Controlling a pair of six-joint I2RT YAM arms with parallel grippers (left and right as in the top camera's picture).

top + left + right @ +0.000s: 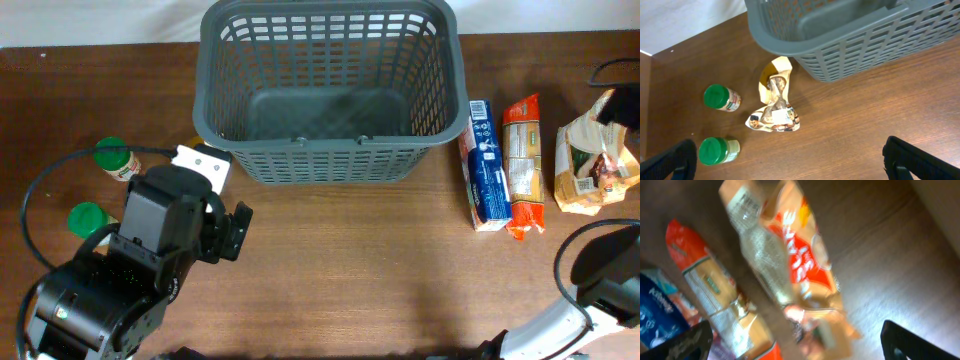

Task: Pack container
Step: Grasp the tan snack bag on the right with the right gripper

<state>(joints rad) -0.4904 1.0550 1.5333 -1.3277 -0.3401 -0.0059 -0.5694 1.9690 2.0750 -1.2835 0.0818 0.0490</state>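
Observation:
My right gripper should go down next, with its open fingers on both sides of the middle of the snack bag, because there is bare table between that bag and the orange pack.
The dark grey basket (pixel 330 150) stands empty at the back middle of the table; its wall also shows in the left wrist view (pixel 865 50). My left gripper (pixel 232 230) is open and empty, hovering over the table (pixel 795 160) in front of the basket's left corner. My right gripper (pixel 802 342) is open and empty above a beige and orange snack bag (pixel 785 255), which lies at the far right (pixel 597 165). In the overhead view only a dark part of that gripper (pixel 622 105) shows at the right edge.
Two green-lidded jars (pixel 115 157) (pixel 88 218) and a crumpled white and yellow bag (pixel 775 105) lie left of the basket. A blue pack (pixel 487 165) and an orange pack (pixel 523 165) lie side by side to its right.

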